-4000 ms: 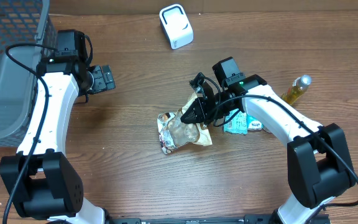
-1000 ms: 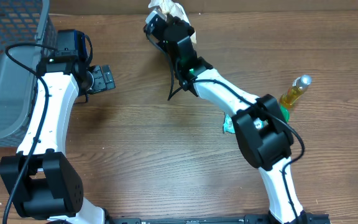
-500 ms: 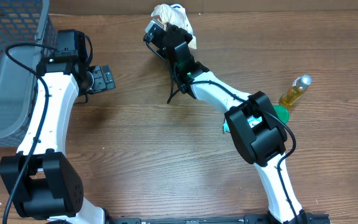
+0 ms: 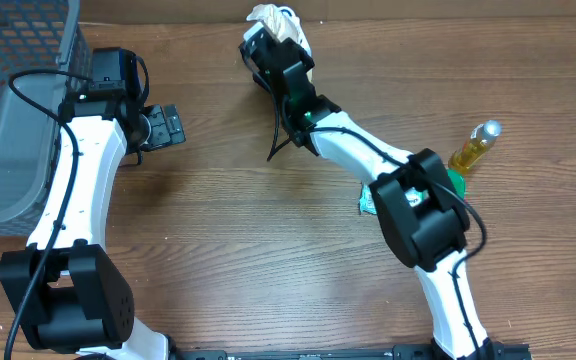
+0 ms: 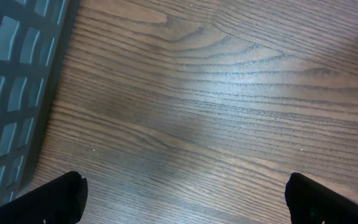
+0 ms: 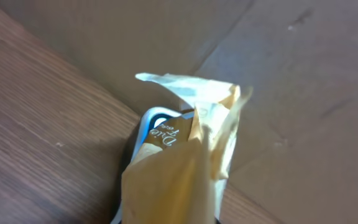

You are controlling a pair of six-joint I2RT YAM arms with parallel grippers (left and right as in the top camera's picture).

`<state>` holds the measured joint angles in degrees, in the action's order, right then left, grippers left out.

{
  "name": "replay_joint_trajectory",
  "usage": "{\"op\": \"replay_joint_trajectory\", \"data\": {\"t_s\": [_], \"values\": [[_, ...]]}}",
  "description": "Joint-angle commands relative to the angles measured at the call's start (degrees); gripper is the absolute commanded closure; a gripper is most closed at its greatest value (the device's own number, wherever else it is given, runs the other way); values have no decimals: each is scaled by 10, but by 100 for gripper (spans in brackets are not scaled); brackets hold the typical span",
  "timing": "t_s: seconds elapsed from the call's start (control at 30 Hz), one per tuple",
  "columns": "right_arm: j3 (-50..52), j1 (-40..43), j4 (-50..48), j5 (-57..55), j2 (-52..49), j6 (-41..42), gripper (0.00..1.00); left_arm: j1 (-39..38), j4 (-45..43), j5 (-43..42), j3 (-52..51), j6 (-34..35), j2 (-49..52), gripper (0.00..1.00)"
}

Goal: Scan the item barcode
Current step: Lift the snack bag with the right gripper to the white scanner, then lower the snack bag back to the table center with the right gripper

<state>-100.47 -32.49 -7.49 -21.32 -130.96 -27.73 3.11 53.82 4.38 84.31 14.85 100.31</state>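
Note:
I need to move my right gripper back from the scanner (image 6: 149,121) next and let go of the snack bag over the bare wood in the middle of the table, because that clear spot is back from the gripper.
My right gripper (image 4: 268,40) is shut on a crumpled tan snack bag (image 4: 273,17) and holds it at the table's far edge. In the right wrist view the bag (image 6: 185,162) fills the lower middle and hides my fingers. The white scanner (image 6: 149,121) peeks out just behind the bag. No barcode shows in any view. Far to the left, my left gripper (image 4: 173,125) hangs open over bare wood, with nothing between its fingertips (image 5: 61,196).
A grey mesh basket (image 4: 13,110) stands at the left edge. A yellow bottle (image 4: 476,143) lies at the right, with a teal packet (image 4: 366,200) and a green item (image 4: 455,183) beside my right arm. A cardboard wall (image 6: 278,68) backs the table.
Four seconds ago the bag lay mid-table under my right gripper; it is now held up at the scanner. Over the last second it shifted slightly right. The left arm has not moved.

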Motion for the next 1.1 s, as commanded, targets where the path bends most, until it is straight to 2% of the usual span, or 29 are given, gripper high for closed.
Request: {"op": "replay_joint_trajectory", "data": {"t_s": [0.0,0.13,0.2,0.3,0.47,0.57,0.73,0.97,1.07], "values": [[-12,5,40,41,109,99,96,2,-1,5,10,2,-3,0],[-12,9,207,84,184,237,96,2,-1,5,10,2,-3,0],[-12,16,289,142,206,288,96,2,-1,5,10,2,-3,0],[-12,35,414,295,224,356,96,2,-1,5,10,2,-3,0],[-11,78,588,556,216,382,96,2,-1,5,10,2,-3,0],[-9,92,666,580,204,368,96,2,-1,5,10,2,-3,0],[36,94,680,578,195,347,96,2,-1,5,10,2,-3,0],[74,94,672,476,195,348,96,2,-1,5,10,2,-3,0],[75,94,672,473,195,348,96,2,-1,5,10,2,-3,0]]}}
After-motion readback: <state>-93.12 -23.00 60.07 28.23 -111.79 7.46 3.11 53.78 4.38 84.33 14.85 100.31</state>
